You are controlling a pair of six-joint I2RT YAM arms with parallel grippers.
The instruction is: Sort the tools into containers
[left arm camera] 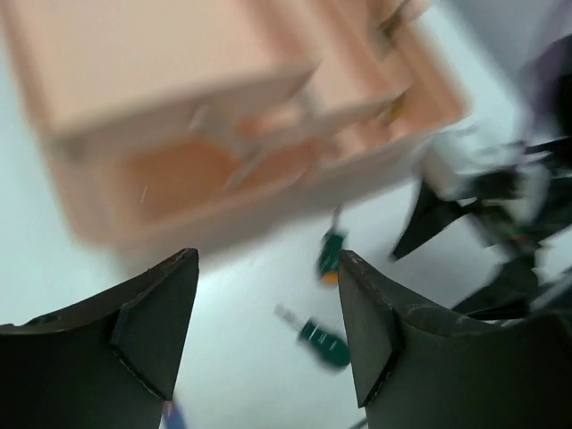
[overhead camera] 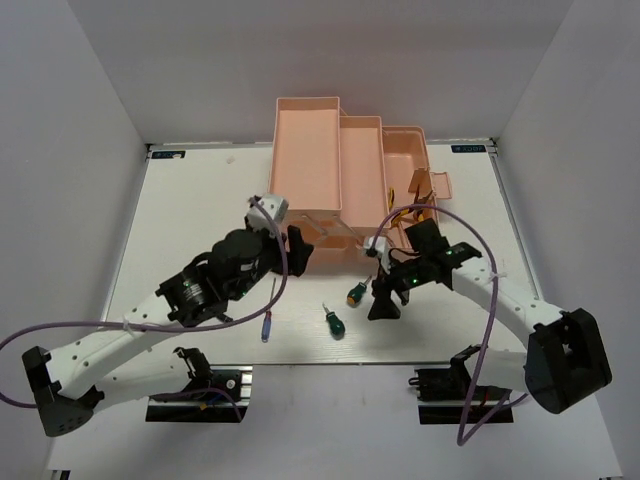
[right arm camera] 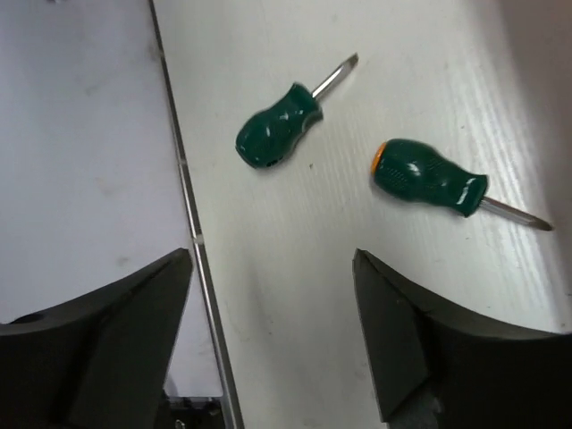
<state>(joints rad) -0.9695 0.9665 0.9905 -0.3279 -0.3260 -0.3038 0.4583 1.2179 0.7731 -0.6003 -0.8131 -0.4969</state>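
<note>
My right gripper shifts to the left in the top view and down onto the screwdriver's orange-ended green handle next, since that screwdriver lies nearest its open fingers.
The salmon-pink toolbox stands open at the back middle, its tiers stepped out; it is blurred in the left wrist view. Yellow-handled pliers lie in its right compartment. Two stubby green screwdrivers lie on the table in front of it, also in the right wrist view and the left wrist view. A blue-handled screwdriver lies left of them. My left gripper is open and empty by the toolbox front. My right gripper is open and empty beside the green screwdrivers. The black screwdriver is not visible.
The white table's near edge runs just under my right gripper. The right arm shows at the right of the left wrist view. A purple cable loops over the right arm.
</note>
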